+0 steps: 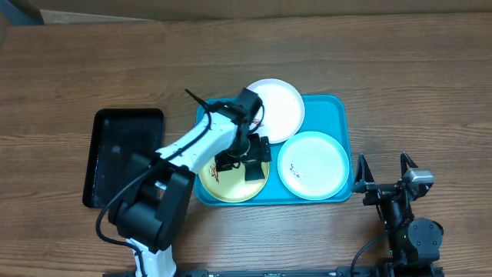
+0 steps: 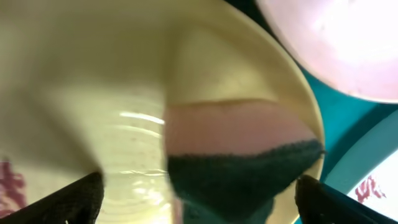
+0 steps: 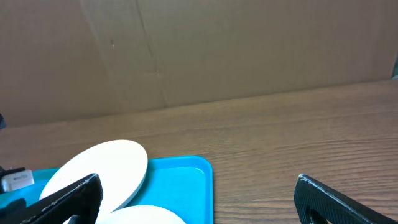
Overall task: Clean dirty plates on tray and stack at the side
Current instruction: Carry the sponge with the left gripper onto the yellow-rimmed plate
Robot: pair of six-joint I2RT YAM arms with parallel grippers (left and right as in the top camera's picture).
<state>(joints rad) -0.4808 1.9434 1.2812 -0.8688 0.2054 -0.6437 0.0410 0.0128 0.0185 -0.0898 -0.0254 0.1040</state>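
Next, my right gripper tips down, crosses the pale mint plate and lowers onto the yellow-green plate's rim, since a turquoise gap leaves finger room.
The turquoise tray [image 1: 330, 108] holds three plates: white [image 1: 278, 108] at the back, pale mint [image 1: 314, 165] at the right with small red smears, yellow-green [image 1: 231, 188] at the front left. My left gripper [image 1: 240, 163] hangs low over the yellow-green plate [image 2: 93, 93]. In the left wrist view its jaws [image 2: 199, 193] stand wide, and a pink sponge with a dark green scrub side [image 2: 236, 155] lies on the plate between them. The left finger is clear of it. A red smear shows at the plate's left. My right gripper [image 1: 383, 168] stands open and empty just right of the tray.
A smaller black tray [image 1: 123, 154] lies left of the turquoise one. The right wrist view shows the white plate [image 3: 99, 165], the tray's far right corner [image 3: 186, 180], bare wooden table beyond and a cardboard wall behind.
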